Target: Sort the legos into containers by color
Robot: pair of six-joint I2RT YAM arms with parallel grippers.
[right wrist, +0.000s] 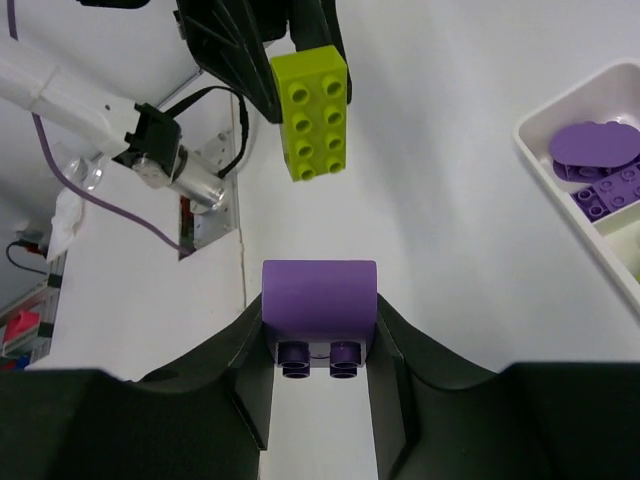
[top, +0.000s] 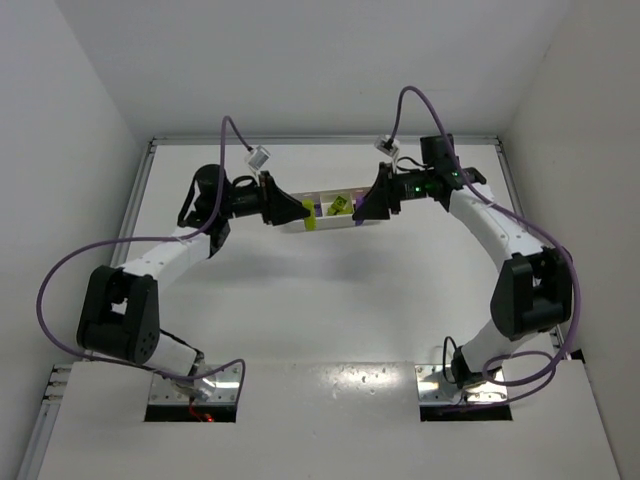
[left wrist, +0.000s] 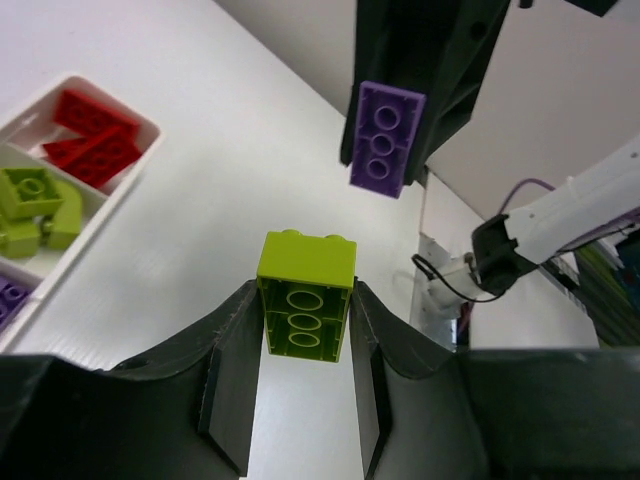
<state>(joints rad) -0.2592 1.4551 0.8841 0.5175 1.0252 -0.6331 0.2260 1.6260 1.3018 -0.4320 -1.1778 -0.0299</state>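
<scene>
My right gripper swings across the tray (top: 335, 227) next and tips down over the purple bricks to let go, since they are below, to its left in the top view.
My left gripper (left wrist: 305, 300) is shut on a yellow-green brick (left wrist: 305, 295) and holds it above the table. My right gripper (right wrist: 318, 312) is shut on a purple brick (right wrist: 318, 300), facing the left one. Each held brick shows in the other wrist view: the purple one (left wrist: 385, 137), the yellow-green one (right wrist: 312, 112). The white tray (left wrist: 152, 128) holds red bricks (left wrist: 95, 140), yellow-green bricks (left wrist: 35, 205) and purple bricks (right wrist: 595, 165), each colour in its own compartment. In the top view both grippers, left (top: 292, 212) and right (top: 366, 205), hang at the tray's (top: 335, 227) ends.
White walls close in the table at the back and both sides. The arm bases and two cut-outs with cables sit at the near edge (top: 195, 385). Purple cables loop from each arm.
</scene>
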